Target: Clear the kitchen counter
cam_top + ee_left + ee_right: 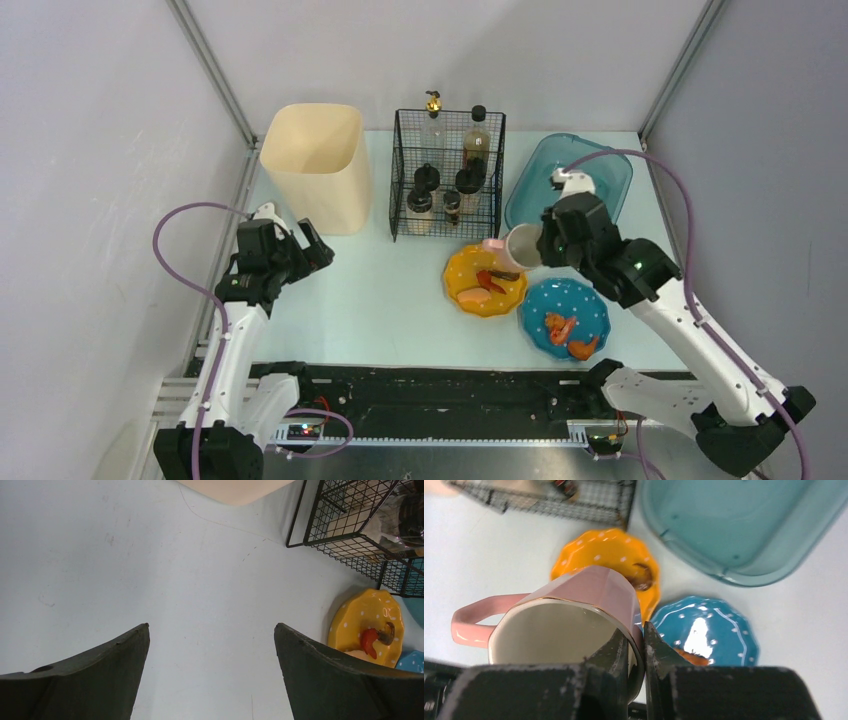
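Observation:
The mug travels outward in my right gripper next, goes down inside the teal tub's near end (530,208) (710,545) and is released, since that end, still empty, lies outward and below.
My right gripper (638,632) is shut on the rim of a pink mug (574,615) with a pale inside, one finger inside and one outside. The pink mug (518,247) hangs tilted above the kitchen counter (380,300), over the edge of the yellow dotted plate (485,280). That yellow plate (609,555) carries food scraps. A blue dotted plate (565,317) with orange scraps lies beside it; the blue plate (709,630) shows under the mug. My left gripper (211,630) stands open over bare counter (150,580), at the left (300,255).
A teal plastic tub (568,180) stands at the back right, close behind the mug. A black wire basket (447,172) holds several bottles at the back centre. A cream bin (315,165) stands at the back left, near my left gripper.

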Available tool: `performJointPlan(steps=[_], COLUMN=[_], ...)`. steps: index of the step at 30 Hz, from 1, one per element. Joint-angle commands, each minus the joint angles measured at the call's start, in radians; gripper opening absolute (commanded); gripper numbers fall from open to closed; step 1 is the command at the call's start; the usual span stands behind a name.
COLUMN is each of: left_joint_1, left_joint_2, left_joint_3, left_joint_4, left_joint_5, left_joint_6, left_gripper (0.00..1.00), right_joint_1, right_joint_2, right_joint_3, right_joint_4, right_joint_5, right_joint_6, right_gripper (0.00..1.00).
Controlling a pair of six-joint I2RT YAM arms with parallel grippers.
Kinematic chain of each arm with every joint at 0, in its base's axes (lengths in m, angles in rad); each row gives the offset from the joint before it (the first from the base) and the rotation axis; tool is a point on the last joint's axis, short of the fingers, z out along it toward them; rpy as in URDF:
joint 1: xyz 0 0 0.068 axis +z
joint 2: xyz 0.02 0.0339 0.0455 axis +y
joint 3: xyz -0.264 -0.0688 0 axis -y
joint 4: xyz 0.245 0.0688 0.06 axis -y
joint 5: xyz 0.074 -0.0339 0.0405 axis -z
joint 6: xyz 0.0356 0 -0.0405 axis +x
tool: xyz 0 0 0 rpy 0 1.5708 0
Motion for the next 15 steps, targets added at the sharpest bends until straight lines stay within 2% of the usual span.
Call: performJointPlan(steps=[1, 5, 9, 15], left_joint_1=[0.011, 0.011, 0.010, 0.011], left_joint_2=[-0.009, -0.004, -0.016, -0.019], left_joint_3=[0.049, 0.049, 0.045, 0.046], left_joint_4=[0.019, 0.018, 0.019, 0.019], left_joint_5=[0.016, 0.030, 0.038, 0.053], left_joint_6=[0.015, 0.014, 0.013, 0.012], left_gripper=[0.98, 0.98, 0.98, 0.98], right_joint_1=[-0.138, -0.287, -0.431, -0.522], right_joint_2=[0.003, 0.085, 0.215, 0.367], right_joint_3=[0.063, 0.077, 0.138, 0.214], right_joint_4=[0.134, 0.251, 0.295, 0.308], right_joint_5=[0.045, -0.017, -0.037, -0.040], right_joint_6=[-0.057, -0.032, -0.014, -0.005], right_gripper=[0.00, 0.00, 0.00, 0.00])
